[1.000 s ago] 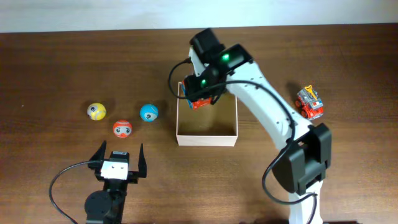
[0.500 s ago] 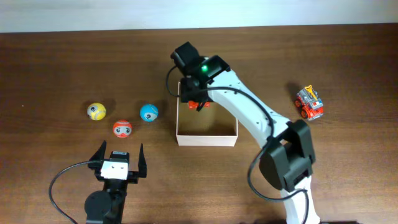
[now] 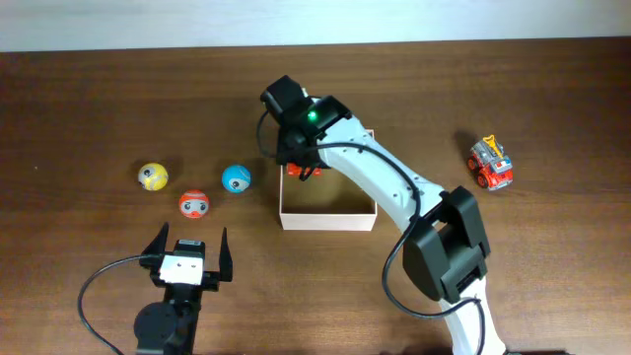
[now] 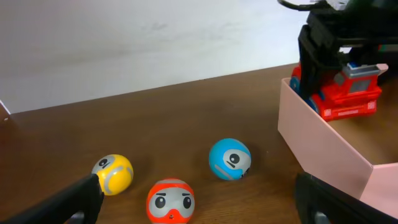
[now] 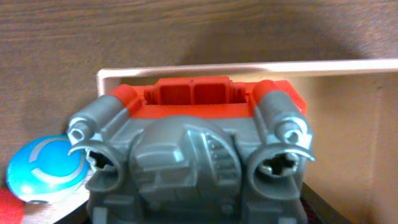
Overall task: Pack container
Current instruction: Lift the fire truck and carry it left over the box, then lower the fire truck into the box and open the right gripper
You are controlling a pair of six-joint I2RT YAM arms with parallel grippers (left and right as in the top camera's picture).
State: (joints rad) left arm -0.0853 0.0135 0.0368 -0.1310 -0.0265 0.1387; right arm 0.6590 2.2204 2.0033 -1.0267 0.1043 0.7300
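Observation:
The right gripper moves down into the container's end by the blue ball next and releases the red and grey toy truck point(image 3: 302, 171), as the container's tan bottom lies below the gripper.
The container point(image 3: 327, 220), a small white box with a tan inside, stands mid-table. My right gripper point(image 3: 299, 158) is shut on a red and grey toy truck point(image 3: 302, 171) and holds it over the container's back left corner. The right wrist view shows the truck's grey underside point(image 5: 193, 155) against the container's wall point(image 5: 186, 71). A second red truck point(image 3: 491, 164) lies far right. Left of the container lie a blue ball point(image 3: 236, 178), a red ball point(image 3: 194, 204) and a yellow ball point(image 3: 152, 177). My left gripper point(image 3: 187, 248) is open and empty near the front edge.
In the left wrist view the balls, yellow point(image 4: 112, 173), red point(image 4: 170, 202) and blue point(image 4: 229, 158), lie just ahead, with the container's wall point(image 4: 323, 143) and the held truck point(image 4: 345, 87) at the right. A pale wall runs behind the table.
My right gripper has lowered the truck toward the container's back left corner, carrying it a little leftward and to the front. The left arm has not moved.

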